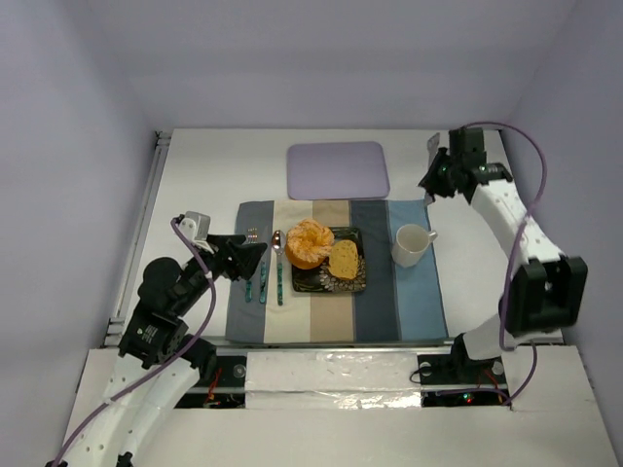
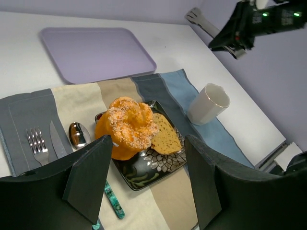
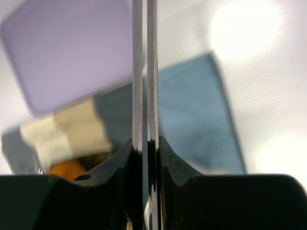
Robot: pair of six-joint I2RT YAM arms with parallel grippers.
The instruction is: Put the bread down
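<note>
My right gripper needs to move away from the lilac tray next and down to the bare tabletop [image 3: 254, 96] beside the placemat to release the tongs [image 3: 144, 72], as the bread lies plated.
The bread [image 1: 343, 260], a small golden slice with a brown crust, lies on the dark patterned plate [image 1: 326, 288] against a round ridged orange pastry [image 1: 309, 243]. In the left wrist view the bread [image 2: 165, 136] rests on the plate [image 2: 144, 172] to the right of the pastry [image 2: 127, 127]. My left gripper [image 1: 255, 261] is open and empty, high above the cutlery at the placemat's left; its jaws [image 2: 148, 143] frame the plate. My right gripper [image 1: 435, 178] is at the back right, shut on metal tongs [image 3: 144, 72], whose blades are pressed together.
A white cup [image 1: 411, 243] stands on the striped placemat [image 1: 409, 311] to the right of the plate. A lilac tray [image 1: 337, 169] lies behind the mat. A fork [image 2: 36, 143], knife and spoon [image 2: 76, 134] lie left of the plate.
</note>
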